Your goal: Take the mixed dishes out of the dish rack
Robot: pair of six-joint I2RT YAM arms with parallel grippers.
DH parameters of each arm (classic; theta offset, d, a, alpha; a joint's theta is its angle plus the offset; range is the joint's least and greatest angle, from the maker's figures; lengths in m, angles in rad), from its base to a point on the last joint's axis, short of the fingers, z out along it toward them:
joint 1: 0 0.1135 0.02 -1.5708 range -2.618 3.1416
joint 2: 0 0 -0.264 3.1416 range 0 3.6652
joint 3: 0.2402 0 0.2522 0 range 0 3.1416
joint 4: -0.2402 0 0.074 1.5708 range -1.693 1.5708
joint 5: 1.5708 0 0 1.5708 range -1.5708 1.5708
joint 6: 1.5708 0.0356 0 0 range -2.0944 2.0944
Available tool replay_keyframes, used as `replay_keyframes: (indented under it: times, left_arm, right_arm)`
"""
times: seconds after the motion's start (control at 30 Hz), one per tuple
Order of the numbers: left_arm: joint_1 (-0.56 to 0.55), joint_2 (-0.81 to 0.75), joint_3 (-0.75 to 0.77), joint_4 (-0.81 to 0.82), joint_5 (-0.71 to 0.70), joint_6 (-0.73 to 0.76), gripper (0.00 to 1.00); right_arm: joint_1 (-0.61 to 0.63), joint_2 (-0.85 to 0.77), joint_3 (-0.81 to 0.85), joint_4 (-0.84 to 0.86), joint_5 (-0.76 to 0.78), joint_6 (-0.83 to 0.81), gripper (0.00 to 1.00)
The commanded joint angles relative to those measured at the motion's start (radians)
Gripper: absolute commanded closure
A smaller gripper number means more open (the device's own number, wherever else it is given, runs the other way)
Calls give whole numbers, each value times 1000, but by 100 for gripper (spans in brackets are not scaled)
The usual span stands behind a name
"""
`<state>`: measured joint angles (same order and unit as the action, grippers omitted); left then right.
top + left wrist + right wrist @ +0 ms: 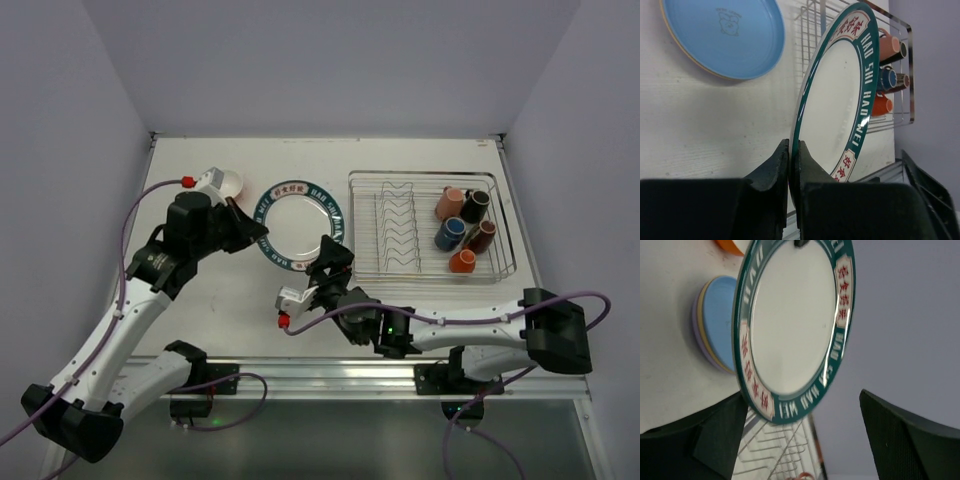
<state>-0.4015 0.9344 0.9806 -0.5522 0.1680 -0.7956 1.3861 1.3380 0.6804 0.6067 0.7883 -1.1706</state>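
The robot will next bring the dark-rimmed white plate (pixel 837 102) down with its left gripper onto the stack's bare blue top plate (pixel 726 37) below, then open to let go of the white plate's rim.
My left gripper (pixel 243 228) (pixel 792 146) is shut on the rim of the dark-rimmed white plate (pixel 298 226) (pixel 837 102), which it holds tilted on edge above the table, left of the dish rack (pixel 400 262). My right gripper (pixel 334 257) (pixel 801 396) is open at the plate's (pixel 792 315) opposite rim, which lies close to its left finger (pixel 715 435). Several mugs (pixel 461 230) (pixel 888 75) lie in the rack's right end. A stack of lilac, yellow and blue plates (pixel 715 322) (pixel 722 35) lies on the table behind the held plate. The orange bowl (pixel 730 245) (pixel 227 184) is beside it.
The rack's zigzag dividers (pixel 397 230) hold no plates. The rack wires (pixel 775 450) (pixel 810 20) show behind the held plate. The table's back wall and side walls close in the workspace. The right arm (pixel 450 328) lies across the near side of the table.
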Motion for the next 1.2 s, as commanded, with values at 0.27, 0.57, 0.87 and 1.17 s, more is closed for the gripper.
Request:
replay_keyframes:
  times: [0.27, 0.57, 0.87, 1.17]
  left_arm:
    - [125, -2, -85, 302, -159, -234, 100]
    - [168, 135, -191, 635, -67, -323, 100]
    - [188, 299, -181, 713, -84, -312, 100]
    - [188, 484, -102, 597, -160, -257, 100]
  right_arm:
    - [-188, -474, 229, -620, -397, 1180, 1]
    - [-949, -497, 297, -731, -1305, 1945, 1]
    - [-977, -709, 180, -789, -943, 1777, 1]
    - [-978, -815, 110, -814, -792, 1712, 1]
